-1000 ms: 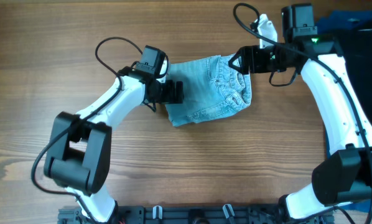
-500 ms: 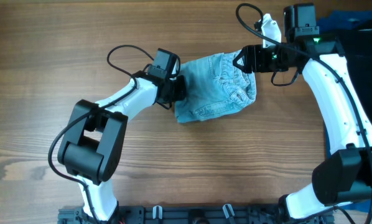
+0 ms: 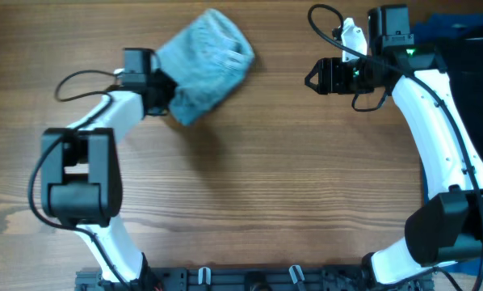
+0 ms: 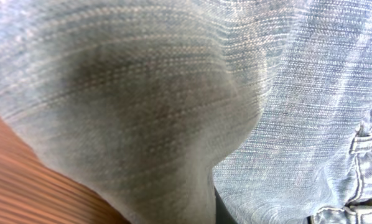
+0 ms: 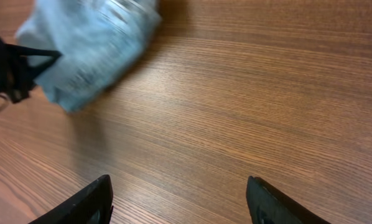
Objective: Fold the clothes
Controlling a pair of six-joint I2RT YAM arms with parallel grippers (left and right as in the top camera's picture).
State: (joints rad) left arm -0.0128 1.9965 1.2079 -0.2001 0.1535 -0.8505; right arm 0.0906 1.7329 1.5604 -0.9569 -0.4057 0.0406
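Note:
I should next move the shorts with my left gripper to the left in the overhead view, over the wooden table, because that part of the table is empty.
The pale light-blue denim shorts lie bunched in a folded lump at the back of the wooden table, just left of centre, blurred by motion. My left gripper is shut on the lump's near-left edge. In the left wrist view, denim fills the frame and hides the fingers. My right gripper hangs open and empty over bare wood, well to the right of the shorts. Its wrist view shows both black fingertips wide apart, with the shorts far off at the upper left.
A large black garment and a royal-blue garment lie at the right edge behind the right arm. A black rack runs along the table's near edge.
My left gripper closed on the shorts and swung them up and left across the table. The right gripper stayed in place, no longer touching the denim.

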